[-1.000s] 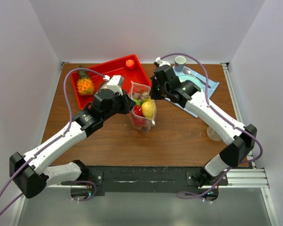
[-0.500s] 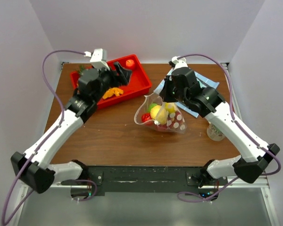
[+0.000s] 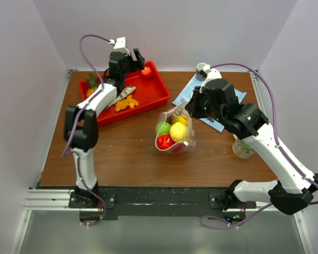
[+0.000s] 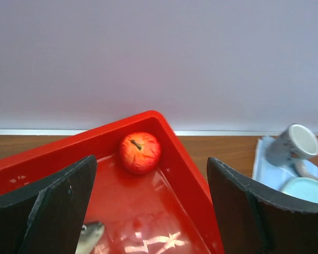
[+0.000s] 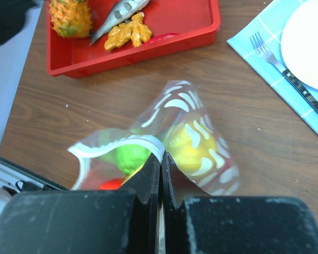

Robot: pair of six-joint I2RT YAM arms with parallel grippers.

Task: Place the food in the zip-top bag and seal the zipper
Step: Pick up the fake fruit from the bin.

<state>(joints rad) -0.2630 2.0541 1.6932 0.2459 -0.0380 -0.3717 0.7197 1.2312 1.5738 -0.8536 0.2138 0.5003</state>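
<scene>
The left gripper will go down next toward the red apple, which is below and to the gripper's right in the top view, with its open fingers on either side of the apple.
The zip-top bag hangs mouth-up over the middle of the table. My right gripper is shut on its rim, where the zipper shows as a white strip. Through the dotted plastic I see food: a green fruit, a yellow one and a red one. My left gripper stands open over the back right corner of the red tray. Between and beyond its fingers lies a red apple, untouched.
The red tray also holds a pineapple, a fish and an orange-yellow piece. At the back right a blue cloth carries a plate, a fork and a cup. A clear glass stands right.
My left gripper let go at the bag, opened wide and swung back to the tray's far corner by the apple. The right gripper kept its grip and shifted the bag, which now hangs mouth-up.
</scene>
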